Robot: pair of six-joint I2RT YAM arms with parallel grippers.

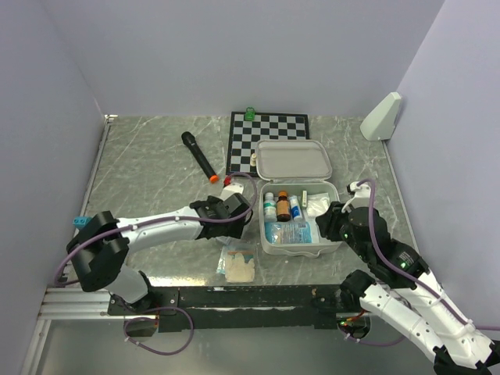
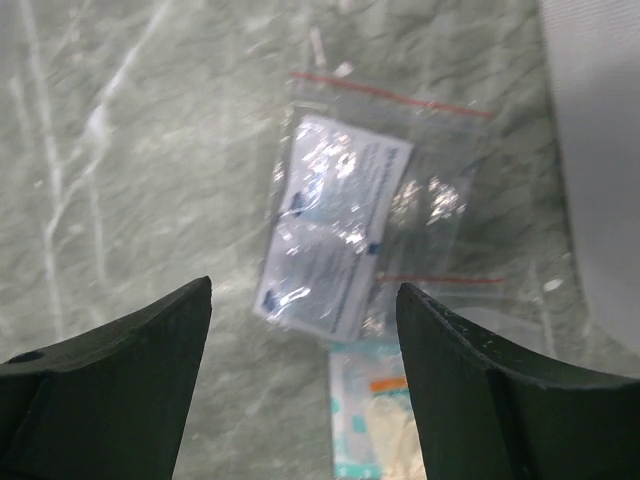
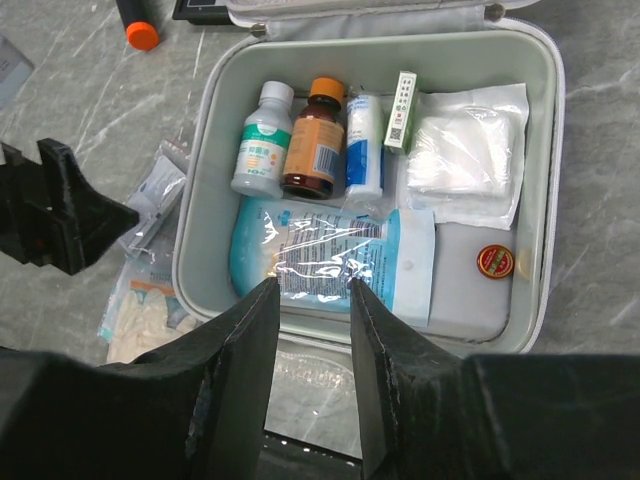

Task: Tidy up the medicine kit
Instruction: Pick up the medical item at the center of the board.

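My left gripper moves down and slightly toward the kit next, onto the middle of the clear zip bag, because it lies flat outside the kit's tray.
The medicine kit lies open at mid-table, its lid folded back. In the right wrist view its tray holds a white bottle, a brown bottle, a small blue-white bottle, a green-white box, a gauze pack, a blue wipes pack and a red tin. My left gripper is open and empty above a clear zip bag of white sachets and a teal plaster packet, left of the kit. My right gripper is open and empty over the tray's near edge.
A chessboard lies behind the kit with a green piece on it. A black stick with an orange tip lies to its left. A white wedge stands at the back right. Loose packets lie near the front edge.
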